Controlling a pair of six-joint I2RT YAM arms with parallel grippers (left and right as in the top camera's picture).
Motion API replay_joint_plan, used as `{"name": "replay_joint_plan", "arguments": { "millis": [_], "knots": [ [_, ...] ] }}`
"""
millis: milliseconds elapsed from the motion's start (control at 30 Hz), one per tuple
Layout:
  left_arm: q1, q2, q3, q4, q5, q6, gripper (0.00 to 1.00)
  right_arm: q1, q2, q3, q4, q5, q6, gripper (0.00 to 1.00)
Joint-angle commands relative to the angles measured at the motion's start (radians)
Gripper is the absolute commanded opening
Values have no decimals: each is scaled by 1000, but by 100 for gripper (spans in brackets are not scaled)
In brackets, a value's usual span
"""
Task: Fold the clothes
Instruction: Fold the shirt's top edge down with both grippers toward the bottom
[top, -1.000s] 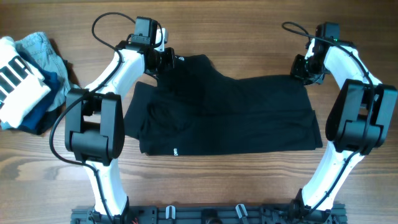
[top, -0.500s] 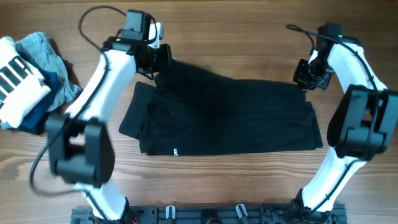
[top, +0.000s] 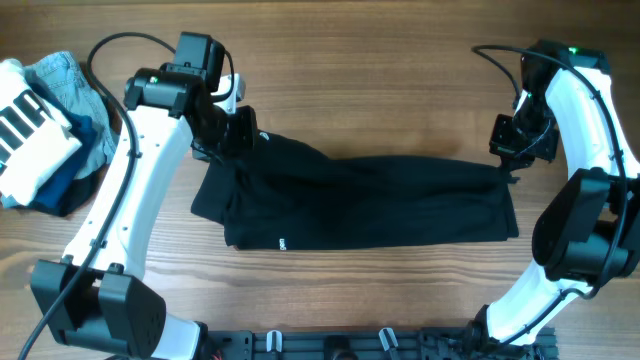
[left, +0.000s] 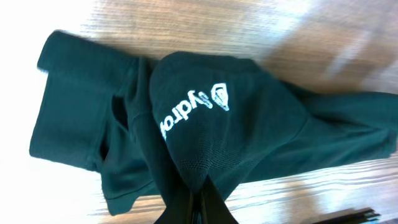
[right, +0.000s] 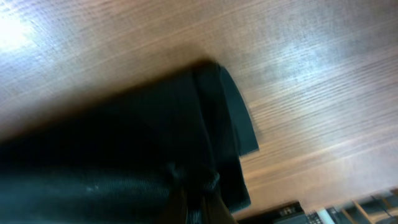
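Note:
The shirt's near edge (top: 242, 228) (left: 129, 186) is below my left gripper and back from it. My left gripper should next go down and back toward that edge to let go of the shirt's lifted corner.
A black shirt (top: 370, 205) lies spread across the middle of the table, its far edge lifted and drawn toward the front. My left gripper (top: 243, 135) is shut on the shirt's far left corner; the left wrist view shows the fabric (left: 205, 118) with white lettering pinched between the fingers (left: 200, 198). My right gripper (top: 508, 165) is shut on the far right corner; the right wrist view shows the dark cloth (right: 124, 149) bunched in the jaws (right: 198, 208). Both corners hang a little above the rest of the shirt.
A pile of other clothes (top: 45, 130), light blue, dark blue and white with black stripes, sits at the far left edge. A black rail (top: 330, 345) runs along the table's front edge.
Both grippers have moved toward the front with the shirt's far edge, folding it over the lower part. The left arm has swung out to the left.

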Motion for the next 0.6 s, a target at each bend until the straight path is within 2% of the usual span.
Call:
{"name": "replay_joint_plan", "arguments": {
  "millis": [0,267,400,567],
  "knots": [
    [2,0,-59,-8,-35,-1,4,2,-8,9,-47,67,-9,5],
    [2,2,-243,65,-40,-2,4,2,-8,-55,-70,64,16,7],
    [2,3,-340,106,-77,-2,10,2,-8,-159,-23,64,18,8],
    [2,3,-368,87,-164,-2,17,2,-8,-219,19,76,30,10]
  ]
}}
